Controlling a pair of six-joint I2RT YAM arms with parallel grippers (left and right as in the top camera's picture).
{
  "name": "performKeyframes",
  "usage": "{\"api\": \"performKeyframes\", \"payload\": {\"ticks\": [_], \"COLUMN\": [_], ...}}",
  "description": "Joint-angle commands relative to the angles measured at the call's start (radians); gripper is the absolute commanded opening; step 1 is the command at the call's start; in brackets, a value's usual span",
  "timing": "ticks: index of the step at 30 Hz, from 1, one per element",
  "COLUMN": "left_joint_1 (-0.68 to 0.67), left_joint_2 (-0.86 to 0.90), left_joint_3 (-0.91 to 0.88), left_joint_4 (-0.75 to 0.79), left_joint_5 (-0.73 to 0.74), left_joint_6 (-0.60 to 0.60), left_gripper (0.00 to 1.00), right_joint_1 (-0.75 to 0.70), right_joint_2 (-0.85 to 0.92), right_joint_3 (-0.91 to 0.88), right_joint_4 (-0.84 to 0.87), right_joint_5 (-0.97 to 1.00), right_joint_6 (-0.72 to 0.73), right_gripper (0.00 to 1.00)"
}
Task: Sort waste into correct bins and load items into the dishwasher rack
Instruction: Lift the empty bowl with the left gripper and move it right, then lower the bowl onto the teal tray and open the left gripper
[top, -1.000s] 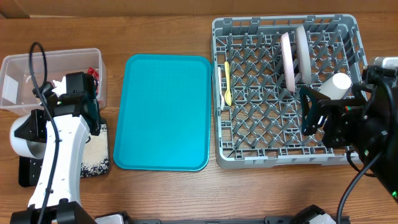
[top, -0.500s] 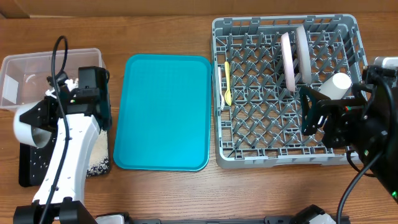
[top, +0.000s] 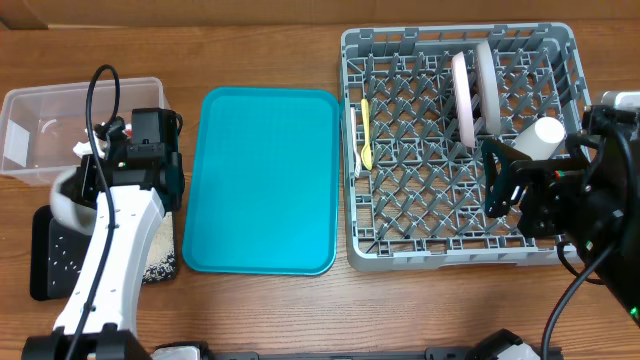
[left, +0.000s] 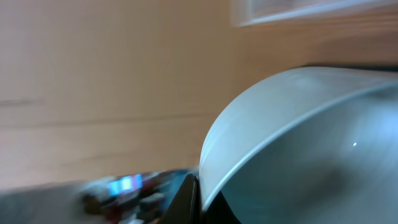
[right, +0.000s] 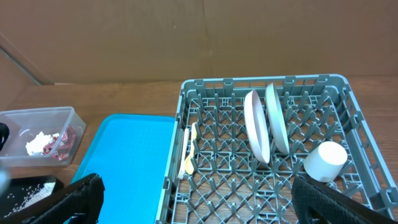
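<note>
My left gripper goes to the right in the overhead view next, then down over the teal tray (top: 259, 182) and releases the bowl (top: 62, 198), because that tray is bare.
My left gripper (top: 92, 178) is shut on the rim of the pale bowl (top: 62, 198), held tilted between the clear tub (top: 30, 110) and the black tray (top: 45, 275). In the blurred left wrist view the bowl (left: 311, 143) fills the right side, its edge pinched at my gripper (left: 199, 199). The tub holds a white napkin (right: 40, 142) and red wrappers (right: 65, 140). Rice grains (top: 62, 252) dot the black tray. My right gripper (top: 505, 185) hangs open over the dishwasher rack (top: 450, 258), which holds two upright plates (top: 462, 95), a white cup (top: 540, 135) and cutlery (top: 365, 130).
The teal tray (top: 260, 180) lies bare between the bins and the rack. More rice (top: 158, 262) is heaped at the black tray's right edge beside the left arm. Cardboard walls stand behind the table in the right wrist view.
The left arm has swung up and to the right with the bowl, uncovering more of the black tray. The right arm has not moved.
</note>
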Motion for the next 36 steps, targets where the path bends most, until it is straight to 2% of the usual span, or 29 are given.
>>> {"api": "performKeyframes", "payload": {"ticks": [1,6,8,16,17,19,20,22,25,28,30,33,36], "left_joint_1": [-0.013,-0.013,-0.013,-0.057,-0.077,-0.086,-0.086,-0.086,-0.095,-0.138,-0.193,-0.313,-0.367], "left_joint_2": [-0.072,-0.182,-0.230,-0.254,-0.254,-0.254,-0.254,-0.253,-0.253,-0.253,-0.252,-0.218,-0.137], "left_joint_3": [0.025,0.070,0.073,0.073,0.073,0.073,0.073,0.073,0.073,0.075,0.075,0.075,0.075], "left_joint_4": [-0.003,-0.021,-0.019,0.011,0.039,0.072,0.093,0.121,0.123,0.128,0.151,0.271,0.377], "left_joint_5": [0.550,0.918,1.023,1.458,1.564,1.700,1.740,1.728,1.559,1.446,1.384,1.375,1.400], "left_joint_6": [-0.132,-0.158,-0.158,-0.210,-0.224,-0.312,-0.394,-0.449,-0.515,-0.617,-0.640,-0.707,-0.816], "left_gripper": [0.04,0.04,0.04,0.04,0.04,0.04,0.04,0.04,0.04,0.04,0.04,0.04,0.04], "right_joint_1": [0.004,0.004,0.004,0.004,0.004,0.004,0.004,0.004,0.004,0.004,0.004,0.004,0.004], "right_joint_2": [-0.004,-0.004,-0.004,-0.004,-0.004,-0.004,-0.004,-0.004,-0.004,-0.004,-0.004,-0.004,-0.004], "right_joint_3": [0.002,0.002,0.002,0.002,0.002,0.002,0.002,0.002,0.002,0.002,0.002,0.002,0.002], "right_joint_4": [0.004,0.004,0.004,0.004,0.004,0.004,0.004,0.004,0.004,0.004,0.004,0.004,0.004], "right_joint_5": [0.006,0.007,0.006,0.006,0.006,0.006,0.007,0.007,0.007,0.006,0.006,0.006,0.007], "right_joint_6": [-0.001,-0.001,-0.001,-0.001,-0.001,-0.001,-0.001,-0.001,-0.001,-0.001,-0.001,-0.001,-0.001], "right_gripper": [1.00,1.00,1.00,1.00,1.00,1.00,1.00,1.00,1.00,1.00,1.00,1.00,1.00]}}
